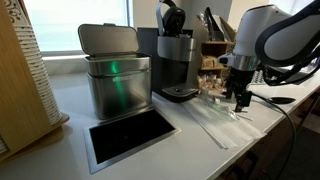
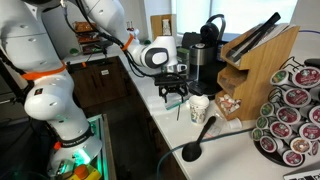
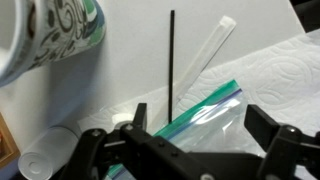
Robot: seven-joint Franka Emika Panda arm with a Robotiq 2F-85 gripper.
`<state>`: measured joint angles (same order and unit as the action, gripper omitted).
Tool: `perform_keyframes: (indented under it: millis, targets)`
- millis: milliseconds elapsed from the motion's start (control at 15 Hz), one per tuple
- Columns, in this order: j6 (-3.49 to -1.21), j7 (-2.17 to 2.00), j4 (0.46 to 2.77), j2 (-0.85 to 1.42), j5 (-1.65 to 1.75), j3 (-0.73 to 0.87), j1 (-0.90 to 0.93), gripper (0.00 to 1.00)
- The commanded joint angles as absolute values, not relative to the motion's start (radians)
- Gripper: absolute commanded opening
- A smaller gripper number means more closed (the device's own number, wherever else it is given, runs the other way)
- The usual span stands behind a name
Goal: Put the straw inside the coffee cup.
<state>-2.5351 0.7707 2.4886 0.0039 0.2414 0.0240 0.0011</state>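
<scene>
The straw's part beside the bag is nearer one open finger, so my gripper will drop left in the wrist view onto it.
The coffee cup is small and whitish with a dark green pattern. It stands on the white counter just beside my gripper. In the wrist view the cup fills the top left. A thin dark straw lies on the counter just beyond my fingers, with a pale translucent tube slanting beside it. My gripper is open and empty. It hovers over a clear zip bag with a green seal, short of the straw.
A tall metal bin and a black coffee machine stand at the back of the counter, with a dark steel-rimmed opening in front. A wooden organizer, a pod carousel and a black ladle are near the cup. A paper towel lies under the bag.
</scene>
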Motion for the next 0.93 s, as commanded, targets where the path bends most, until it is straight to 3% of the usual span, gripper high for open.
perform_keyframes:
  millis: [0,133,333,400,467,600,667,800,867]
  targets:
    - [-2.516,0.851,2.485,0.011,0.247,0.034,-0.021,1.0]
    - [-2.505,0.874,2.476,0.025,0.25,0.039,-0.028,1.0]
    - [-2.508,0.916,2.46,0.05,0.236,0.047,-0.043,0.8]
    - [-2.506,0.923,2.451,0.061,0.232,0.049,-0.048,0.8]
    - [-2.506,0.933,2.443,0.07,0.226,0.05,-0.052,0.71]
    - [-2.505,0.943,2.428,0.088,0.219,0.05,-0.059,0.69]
    - [-2.504,0.943,2.419,0.097,0.219,0.049,-0.062,0.6]
    - [-2.501,0.936,2.403,0.114,0.217,0.046,-0.065,0.57]
    - [-2.496,0.931,2.395,0.122,0.223,0.044,-0.065,0.62]
